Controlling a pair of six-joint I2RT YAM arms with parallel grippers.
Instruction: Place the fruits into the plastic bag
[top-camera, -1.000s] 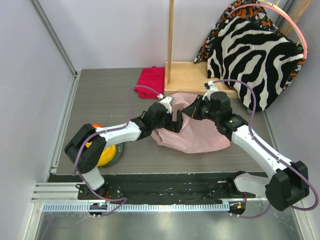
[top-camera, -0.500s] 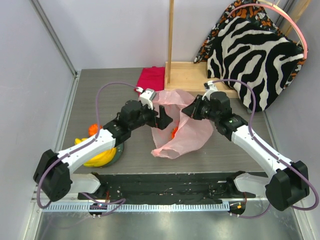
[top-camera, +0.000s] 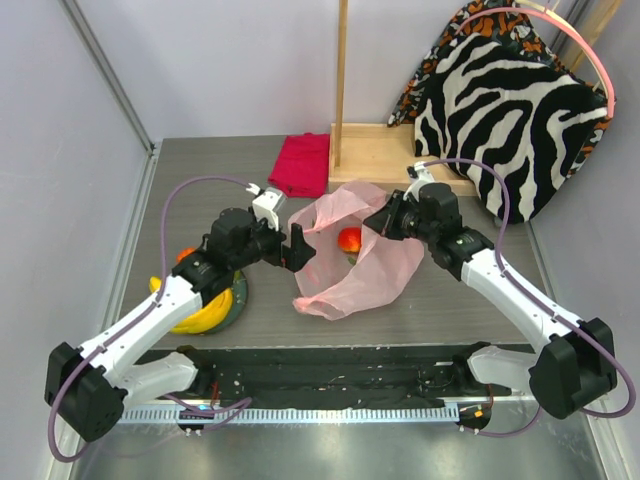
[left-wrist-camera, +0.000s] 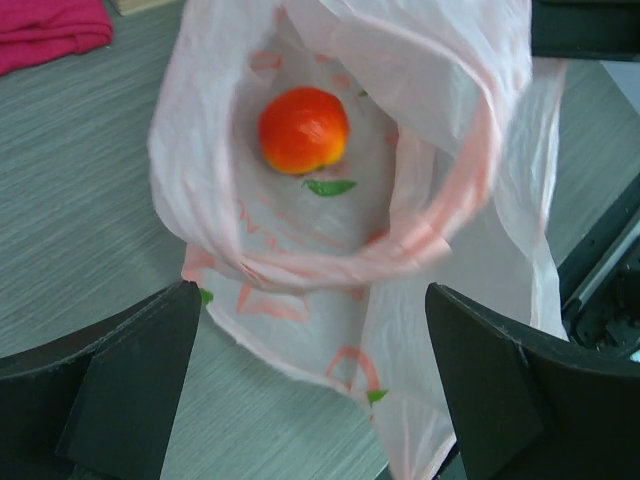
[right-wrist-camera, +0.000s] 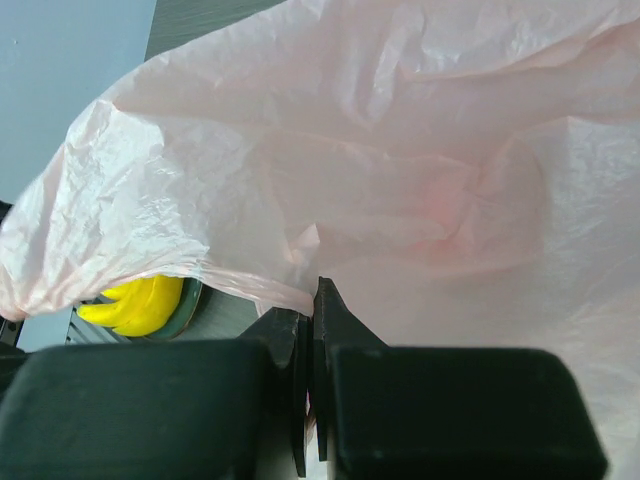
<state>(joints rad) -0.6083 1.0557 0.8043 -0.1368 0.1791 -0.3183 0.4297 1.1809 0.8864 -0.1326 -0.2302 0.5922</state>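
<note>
The orange fruit is below my left gripper and to its left in the top view, so I need to swing the gripper away from the bag (top-camera: 352, 272) and down around the orange fruit (top-camera: 186, 254).
The pink plastic bag (top-camera: 352, 272) lies mid-table with its mouth held up and open. My right gripper (top-camera: 380, 222) is shut on the bag's far rim (right-wrist-camera: 400, 180); in the right wrist view the gripper (right-wrist-camera: 310, 310) pinches the film. A round red fruit (top-camera: 349, 239) lies inside the bag (left-wrist-camera: 330, 250), and the left wrist view shows the fruit (left-wrist-camera: 303, 130) too. My left gripper (top-camera: 297, 248) is open and empty, just left of the mouth; the left wrist view shows it (left-wrist-camera: 315, 400) spread wide. The bananas (top-camera: 203, 312) and the orange fruit (top-camera: 186, 254) sit on the plate. The green fruit is hidden.
The grey-blue plate (top-camera: 238, 298) is at the near left, under my left arm. A folded magenta cloth (top-camera: 302, 163) lies at the back. A wooden stand (top-camera: 375, 150) and a zebra-print cushion (top-camera: 510, 110) stand at the back right.
My left gripper has drawn back to the left out of the bag, open and empty. The red fruit now lies in the bag, whose mouth is still held up by the right gripper.
</note>
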